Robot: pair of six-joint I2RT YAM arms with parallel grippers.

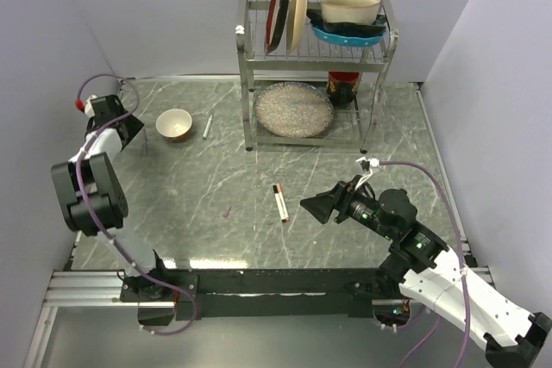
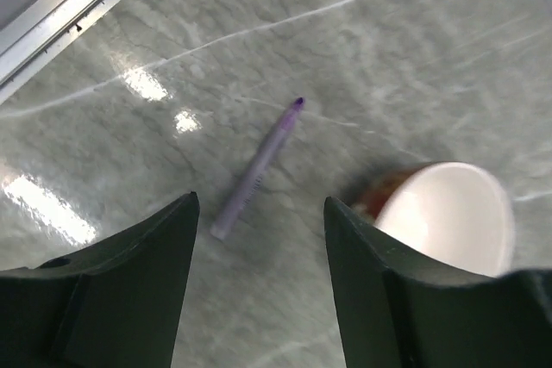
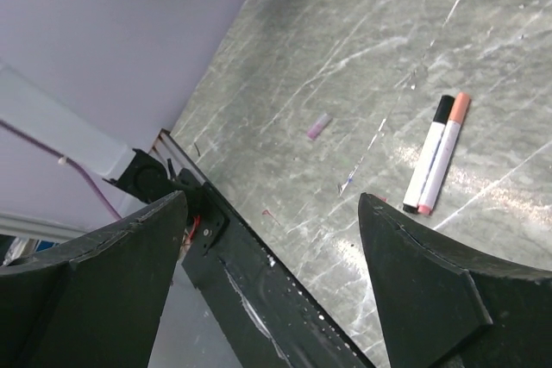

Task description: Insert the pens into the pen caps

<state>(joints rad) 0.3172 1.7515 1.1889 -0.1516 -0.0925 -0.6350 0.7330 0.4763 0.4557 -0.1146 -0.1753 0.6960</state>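
Note:
I will lower my open left gripper onto the pen's body, because the slim pen is below that gripper with its bare purple tip pointing away.
A slim white pen [image 1: 207, 127] with a bare purple tip lies at the back left, beside a bowl. In the left wrist view this pen [image 2: 256, 170] lies just ahead of my open, empty left gripper [image 2: 259, 204], which hovers above the table at the far left [image 1: 131, 127]. A small purple cap [image 1: 227, 211] lies loose near the table's middle, also in the right wrist view [image 3: 319, 125]. Two white markers [image 1: 279, 202] lie side by side, one black-capped, one orange-capped [image 3: 440, 154]. My right gripper [image 1: 312, 206] is open and empty [image 3: 272, 197], right of them.
A small cream bowl [image 1: 173, 124] stands right of the left gripper and close to the purple pen [image 2: 448, 217]. A metal dish rack [image 1: 315, 58] with plates and bowls stands at the back, a round speckled plate [image 1: 293, 109] on its lower shelf. The table's black front rail [image 3: 250, 282] is near.

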